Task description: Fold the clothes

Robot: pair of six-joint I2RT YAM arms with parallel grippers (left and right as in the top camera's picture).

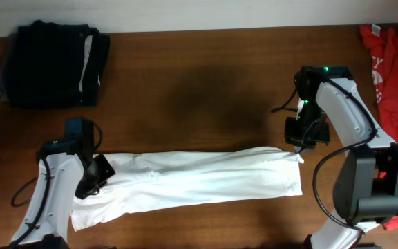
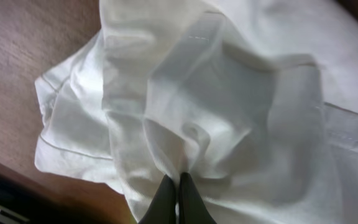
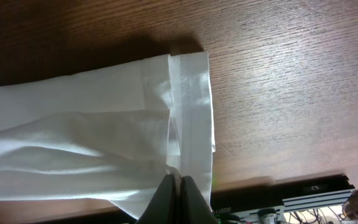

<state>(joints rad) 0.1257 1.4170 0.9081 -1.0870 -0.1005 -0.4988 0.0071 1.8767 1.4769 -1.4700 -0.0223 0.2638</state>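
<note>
Next, my left gripper will lower the pinched fold slightly back onto the folded T-shirt's bunched end (image 1: 92,194) (image 2: 182,169) and open, since the fold still stands up off the layers below.
The white T-shirt (image 1: 199,178) lies as a long folded band across the front of the wooden table, stretched left to right. My left gripper (image 1: 101,168) is shut on bunched white cloth at the band's left end; the wrist view shows the fingers (image 2: 179,183) pinching a fold of the shirt (image 2: 229,99). My right gripper (image 1: 300,149) is shut on the band's top right corner, and its fingers (image 3: 177,180) pinch the hemmed edge of the shirt (image 3: 92,124). The printed graphic is hidden.
A dark folded garment pile (image 1: 52,63) sits at the back left. A red garment (image 1: 392,76) lies along the right edge. The brown tabletop (image 1: 199,90) runs between them.
</note>
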